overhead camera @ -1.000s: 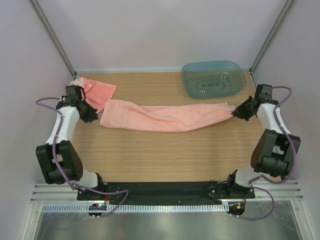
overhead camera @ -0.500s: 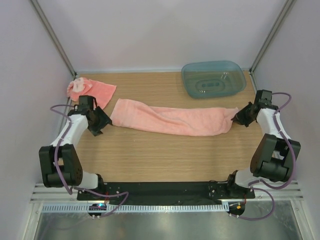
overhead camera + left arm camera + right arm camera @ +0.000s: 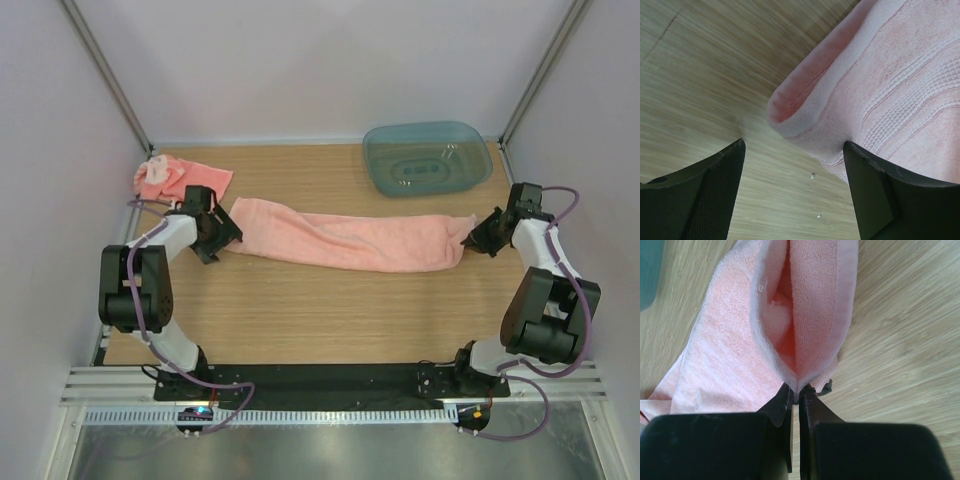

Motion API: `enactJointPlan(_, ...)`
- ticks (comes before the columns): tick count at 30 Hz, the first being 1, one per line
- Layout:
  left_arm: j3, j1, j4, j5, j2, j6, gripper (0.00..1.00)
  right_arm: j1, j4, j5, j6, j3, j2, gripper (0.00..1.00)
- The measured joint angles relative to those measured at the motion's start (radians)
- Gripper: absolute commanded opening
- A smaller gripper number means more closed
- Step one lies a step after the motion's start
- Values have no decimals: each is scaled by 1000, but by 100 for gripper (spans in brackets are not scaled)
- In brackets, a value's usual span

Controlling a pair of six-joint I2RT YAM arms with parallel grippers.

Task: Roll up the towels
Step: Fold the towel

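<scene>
The fingers of my left gripper are open, and the towel's folded corner (image 3: 232, 247) (image 3: 796, 119) is still just beyond them, so my left gripper will move gently ahead over that corner next, before it closes.
A long salmon-pink towel (image 3: 345, 240) lies stretched across the table, folded lengthwise. My left gripper (image 3: 222, 238) stands open at its left end; in the left wrist view the folded corner of the towel (image 3: 880, 95) lies just ahead of the gripper (image 3: 794, 150), with bare wood between the fingers. My right gripper (image 3: 472, 238) is shut on the towel's right end, and the right wrist view shows the towel's edge (image 3: 805, 340) pinched at the tips of the gripper (image 3: 799, 392). A second pink towel (image 3: 180, 180) lies crumpled at the back left corner.
A translucent blue-green tub (image 3: 428, 158) sits at the back right, just behind the long towel's right end. Side walls stand close to both arms. Small crumbs lie on the wood (image 3: 813, 176) between the left fingers.
My left gripper opened and moved right toward the towel. The towel's left end sits further right. The right gripper kept its grip.
</scene>
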Motion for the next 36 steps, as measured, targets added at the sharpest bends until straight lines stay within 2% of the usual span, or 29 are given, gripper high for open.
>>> enactJointPlan(5,3,-7,60,-16,29,-13,78,5,3,-2,-4,-5,3,1)
enactJointPlan(8,3,-7,88,-42,38,-22,64,8,10,-4,-4,-5,12,1)
enactJointPlan(10,4,-7,100,-60,47,-34,51,10,11,-5,-4,-5,16,1)
enactJointPlan(11,5,-7,107,-67,51,-35,36,10,12,-5,-4,-5,18,1)
enactJointPlan(13,8,-7,114,-75,66,-42,19,11,15,-8,-4,-5,20,1)
enactJointPlan(14,12,-6,116,-74,73,-39,0,12,16,-8,-4,-5,21,1)
enactJointPlan(20,18,-7,116,-71,71,-39,0,16,19,-21,-4,-5,33,1)
enactJointPlan(25,73,-7,-25,-109,-45,-38,0,16,-8,-38,6,31,43,1)
enactJointPlan(31,451,-5,-205,-144,-113,-13,0,17,-69,-80,60,267,129,1)
enactJointPlan(36,827,14,-359,-138,-19,31,0,23,-147,-109,80,605,247,1)
